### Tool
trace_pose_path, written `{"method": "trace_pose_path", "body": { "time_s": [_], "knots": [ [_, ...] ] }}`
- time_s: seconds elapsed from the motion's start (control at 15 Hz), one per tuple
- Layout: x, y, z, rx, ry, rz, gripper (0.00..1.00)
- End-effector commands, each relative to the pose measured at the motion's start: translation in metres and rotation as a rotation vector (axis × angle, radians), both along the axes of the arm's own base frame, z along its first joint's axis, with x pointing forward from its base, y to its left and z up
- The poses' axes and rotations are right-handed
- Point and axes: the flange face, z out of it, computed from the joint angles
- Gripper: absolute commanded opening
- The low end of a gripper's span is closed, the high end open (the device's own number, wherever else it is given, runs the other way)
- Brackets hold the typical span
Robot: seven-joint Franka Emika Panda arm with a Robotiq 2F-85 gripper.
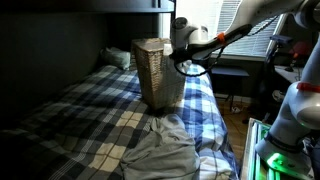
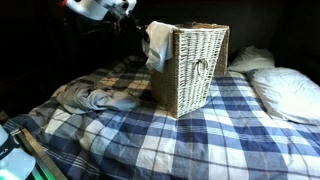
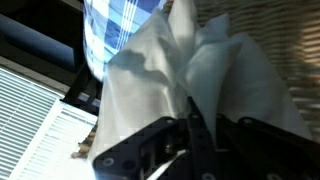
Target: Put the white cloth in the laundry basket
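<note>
The cloth hangs outside the basket's side. I will lift my gripper above the basket's rim, move it over the basket's open top (image 2: 194, 26), lower it and let go of the cloth.
The white cloth (image 2: 158, 48) hangs in the air against the upper side of the laundry basket (image 2: 195, 70), a tall tan wicker hamper standing upright on the plaid bed. My gripper (image 2: 143, 30) holds the cloth's top edge, just beside the basket's rim. In the wrist view the cloth (image 3: 180, 70) fills the middle, bunched into folds, and the black fingers of my gripper (image 3: 197, 125) are shut on it. The basket's weave (image 3: 290, 40) shows to the right. In an exterior view the gripper (image 1: 180, 63) is at the basket (image 1: 158, 72), in front of whose side the cloth hangs in plain view.
A duller grey-white fabric (image 1: 160, 155) lies crumpled on the blue-and-white plaid bedspread (image 2: 190, 140) in front of the basket. White pillows (image 2: 285, 90) lie at the head of the bed. A window with blinds (image 1: 240, 40) is behind the arm.
</note>
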Motion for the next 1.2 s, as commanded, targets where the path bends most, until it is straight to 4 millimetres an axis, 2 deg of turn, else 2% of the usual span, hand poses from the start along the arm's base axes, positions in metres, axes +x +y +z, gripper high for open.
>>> {"method": "trace_pose_path", "body": {
  "time_s": [0.0,0.2,0.33,0.53,0.73,1.13],
  "knots": [
    [-0.011,0.002,0.076,0.009,-0.051,0.026,0.0],
    [-0.015,0.007,0.133,0.01,-0.104,0.049,0.0],
    [-0.016,0.008,0.16,0.005,-0.133,0.053,0.0],
    [-0.003,0.002,0.181,-0.033,-0.213,0.052,0.0],
    [0.022,-0.008,0.177,-0.084,-0.288,0.078,0.0],
    [0.087,-0.039,0.142,-0.177,-0.391,0.102,0.0]
  ]
}}
